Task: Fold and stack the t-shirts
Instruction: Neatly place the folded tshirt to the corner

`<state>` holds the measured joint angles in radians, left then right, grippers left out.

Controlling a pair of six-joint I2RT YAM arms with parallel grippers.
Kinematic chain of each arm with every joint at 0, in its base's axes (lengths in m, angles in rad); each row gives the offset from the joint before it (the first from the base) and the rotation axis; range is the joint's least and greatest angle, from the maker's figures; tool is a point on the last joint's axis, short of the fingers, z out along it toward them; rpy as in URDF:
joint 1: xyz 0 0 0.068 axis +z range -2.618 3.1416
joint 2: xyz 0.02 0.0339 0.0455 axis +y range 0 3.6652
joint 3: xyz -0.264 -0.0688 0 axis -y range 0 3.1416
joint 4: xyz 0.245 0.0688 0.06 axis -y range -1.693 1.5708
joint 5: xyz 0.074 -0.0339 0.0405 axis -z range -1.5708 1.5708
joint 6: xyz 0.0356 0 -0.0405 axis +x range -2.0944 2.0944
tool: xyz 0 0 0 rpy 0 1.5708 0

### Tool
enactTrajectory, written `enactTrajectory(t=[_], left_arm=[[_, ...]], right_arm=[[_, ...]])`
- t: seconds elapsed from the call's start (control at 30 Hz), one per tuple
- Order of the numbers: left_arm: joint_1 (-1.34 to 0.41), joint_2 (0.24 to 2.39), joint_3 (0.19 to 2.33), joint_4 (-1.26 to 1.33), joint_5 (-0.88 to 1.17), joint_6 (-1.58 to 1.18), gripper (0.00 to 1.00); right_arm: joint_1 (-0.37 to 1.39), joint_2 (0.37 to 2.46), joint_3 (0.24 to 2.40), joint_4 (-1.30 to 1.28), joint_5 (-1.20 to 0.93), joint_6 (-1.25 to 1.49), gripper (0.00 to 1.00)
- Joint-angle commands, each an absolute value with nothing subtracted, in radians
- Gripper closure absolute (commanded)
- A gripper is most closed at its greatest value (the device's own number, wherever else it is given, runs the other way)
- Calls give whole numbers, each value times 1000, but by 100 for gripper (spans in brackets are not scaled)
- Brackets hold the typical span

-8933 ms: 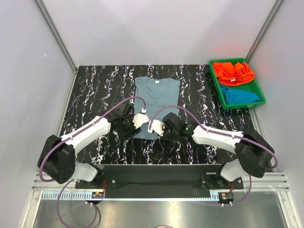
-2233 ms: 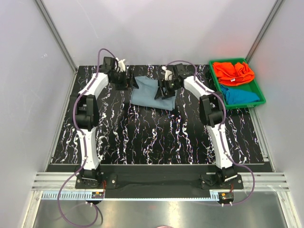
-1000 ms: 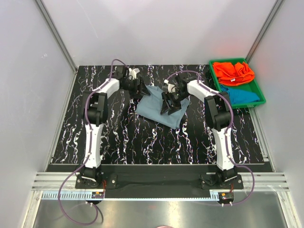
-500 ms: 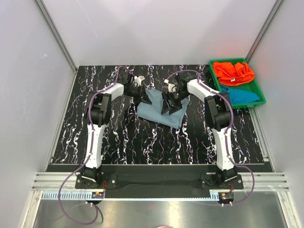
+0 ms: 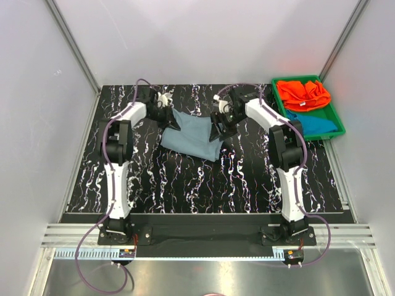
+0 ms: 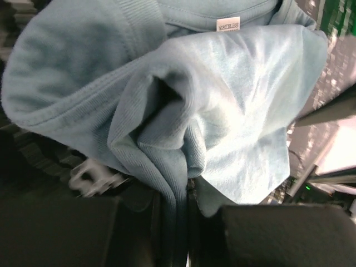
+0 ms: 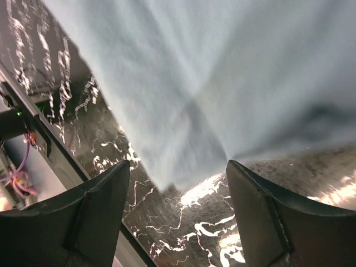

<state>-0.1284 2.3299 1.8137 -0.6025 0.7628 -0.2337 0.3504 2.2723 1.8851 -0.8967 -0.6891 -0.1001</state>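
Next, my left gripper moves to the left in the top view and releases the shirt [image 6: 233, 111] on the table's far corner, since that corner lies bare.
The dusty grey-blue t-shirt [image 5: 192, 137] lies folded on the black marbled table [image 5: 154, 179]. My left gripper [image 5: 166, 115] sits at its back left corner, shut on a bunched fold of the cloth. In the left wrist view the shirt [image 6: 233, 111] fills the frame, its white neck label [image 6: 228, 24] at the top, and ribbed folds run down between my left gripper [image 6: 186, 194]. My right gripper [image 5: 219, 123] hovers open over the shirt's right edge. In the right wrist view the gripper [image 7: 178, 183] holds nothing above the blurred shirt [image 7: 222, 78].
A green tray [image 5: 316, 137] stands at the back right, holding the bright orange t-shirt [image 5: 302, 94] and the teal-blue t-shirt [image 5: 315, 123]. Grey walls enclose the table on three sides. Both arms reach far back across the table.
My left gripper has shut on the shirt's corner and pulled it left and back; the shirt has shifted left. My right gripper has opened and has moved well back.
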Motion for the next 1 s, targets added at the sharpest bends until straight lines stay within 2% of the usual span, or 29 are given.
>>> enactTrajectory(t=[0.0, 0.33, 0.63, 0.7, 0.97], left_arm=[[-91, 2227, 1841, -650, 689, -164, 100], [27, 2145, 1838, -735, 534, -71, 100], [126, 2172, 1937, -837, 372, 76, 100], [144, 2222, 2026, -917, 338, 87, 100], [202, 2229, 2098, -917, 221, 123, 100]], right_arm=[[331, 2119, 1965, -885, -649, -114, 22], [272, 1961, 1921, -845, -609, -84, 20], [264, 1865, 1833, -828, -603, -80, 21], [261, 1855, 1815, -821, -597, -78, 21], [252, 1781, 1729, -805, -572, -84, 20]])
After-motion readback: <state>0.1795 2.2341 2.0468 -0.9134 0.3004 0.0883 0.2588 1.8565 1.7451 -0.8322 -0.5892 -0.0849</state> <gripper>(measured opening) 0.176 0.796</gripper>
